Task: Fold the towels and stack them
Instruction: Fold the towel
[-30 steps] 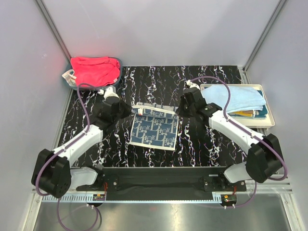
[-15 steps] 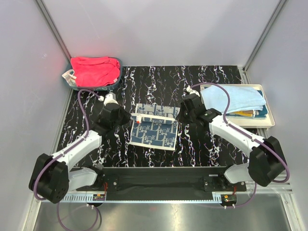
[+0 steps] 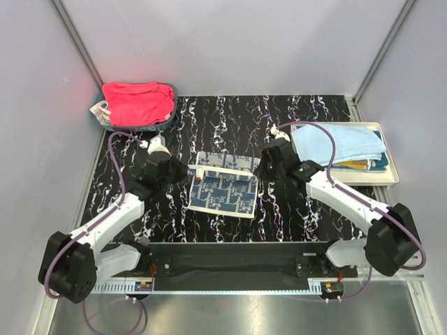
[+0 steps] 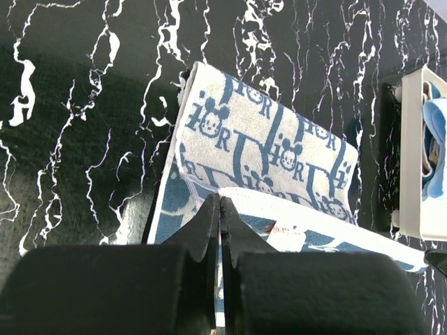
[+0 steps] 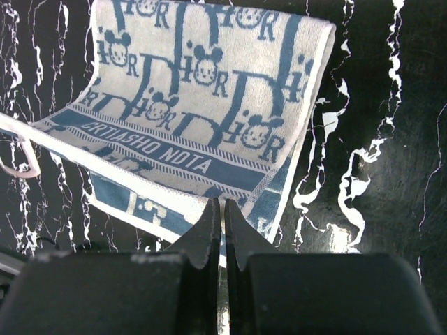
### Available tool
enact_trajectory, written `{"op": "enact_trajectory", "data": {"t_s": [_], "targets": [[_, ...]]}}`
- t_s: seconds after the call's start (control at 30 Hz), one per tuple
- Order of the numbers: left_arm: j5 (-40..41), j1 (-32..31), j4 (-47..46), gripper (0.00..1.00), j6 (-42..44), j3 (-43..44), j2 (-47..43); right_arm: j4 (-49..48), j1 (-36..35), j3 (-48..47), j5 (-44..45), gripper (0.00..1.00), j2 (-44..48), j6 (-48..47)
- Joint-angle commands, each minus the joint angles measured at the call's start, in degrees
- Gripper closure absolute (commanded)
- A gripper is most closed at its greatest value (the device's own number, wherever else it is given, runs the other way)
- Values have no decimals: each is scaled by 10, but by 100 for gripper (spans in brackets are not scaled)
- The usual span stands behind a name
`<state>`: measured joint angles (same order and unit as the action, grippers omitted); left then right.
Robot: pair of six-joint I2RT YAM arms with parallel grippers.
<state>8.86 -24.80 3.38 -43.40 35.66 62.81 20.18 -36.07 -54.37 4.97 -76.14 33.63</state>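
Note:
I should lower my right gripper back onto the towel's tray-side near corner [image 3: 252, 215], below and back from it, and release, as the towel's near half is uncovered.
A white towel with dark blue print [image 3: 223, 183] lies at the table's middle, its far edge lifted and drawn toward the near side. My left gripper [image 3: 194, 171] is shut on the towel's left far corner; the left wrist view shows the towel [image 4: 265, 160] and the hem in the gripper [image 4: 221, 202]. My right gripper [image 3: 257, 169] is shut on the right far corner; the right wrist view shows the towel [image 5: 202, 105] and the gripper [image 5: 223, 204]. A red-pink towel [image 3: 136, 101] fills the bin. A light blue towel [image 3: 339, 143] tops the tray's stack.
A translucent teal bin [image 3: 167, 120] stands at the far left corner. A cream tray [image 3: 390, 174] sits at the right edge, with mustard and teal towels [image 3: 363, 165] under the light blue one. Grey walls surround the black marbled table [image 3: 293, 209].
Both grippers have moved toward the near edge with the towel's far edge, folding it over the rest of the towel. The towel's far fold line now shows.

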Motion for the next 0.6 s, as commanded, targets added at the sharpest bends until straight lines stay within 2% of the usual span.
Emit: {"op": "enact_trajectory", "data": {"t_s": [0.0,0.57], "targets": [[12,2,-10,100,4,-18,-21,-8,-9,15,12,100,19,12],[-11,1,-32,100,9,-86,-8,-52,-36,78,-5,100,-20,40]]}}
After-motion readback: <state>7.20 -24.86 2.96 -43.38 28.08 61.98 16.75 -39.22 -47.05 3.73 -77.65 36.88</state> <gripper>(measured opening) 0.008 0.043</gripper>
